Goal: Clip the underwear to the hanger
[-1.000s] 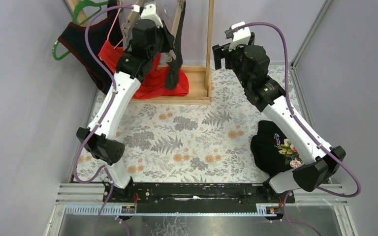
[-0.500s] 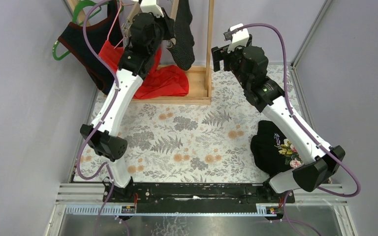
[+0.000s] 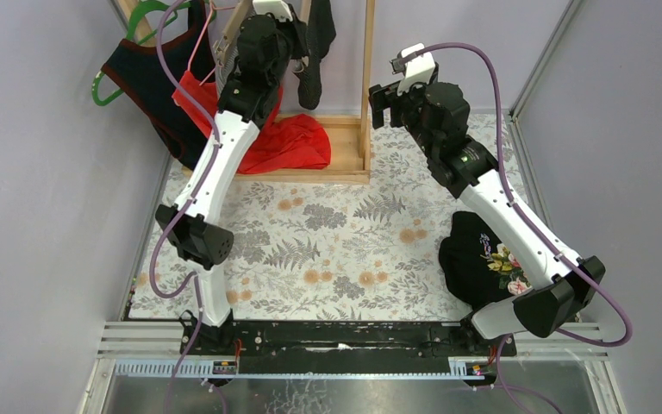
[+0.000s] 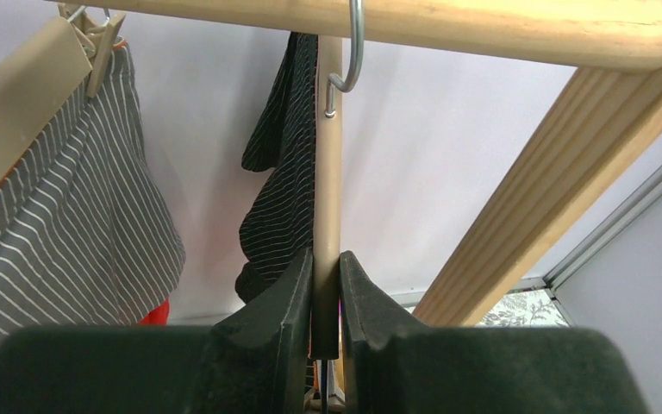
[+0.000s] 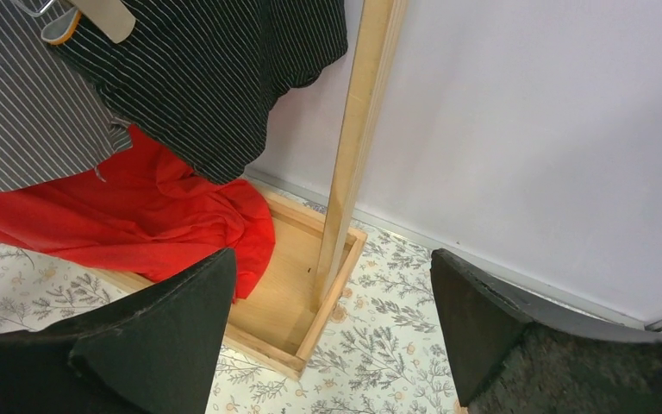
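Observation:
The robot's left gripper will next move the hanger's lower end along the rack's bar toward the grey striped underwear and then open, as the hanger's metal hook reaches over the bar.
My left gripper is shut on the lower end of a beige wooden hanger, seen edge-on. The hanger's metal hook reaches up over the rack's wooden rail. Black striped underwear hangs from this hanger; its clips are hidden. In the top view the left gripper is high at the rack, with the black underwear beside it. My right gripper is open and empty to the right of the rack post. Its wrist view shows the black underwear at the upper left.
Grey striped underwear hangs clipped to another hanger on the left. A red cloth lies in the rack's wooden base. A green hanger with a dark garment hangs at the far left. A black floral garment lies by the right arm.
My left arm has lifted the hanger with the black underwear a little higher toward the rail. The right arm has hardly moved.

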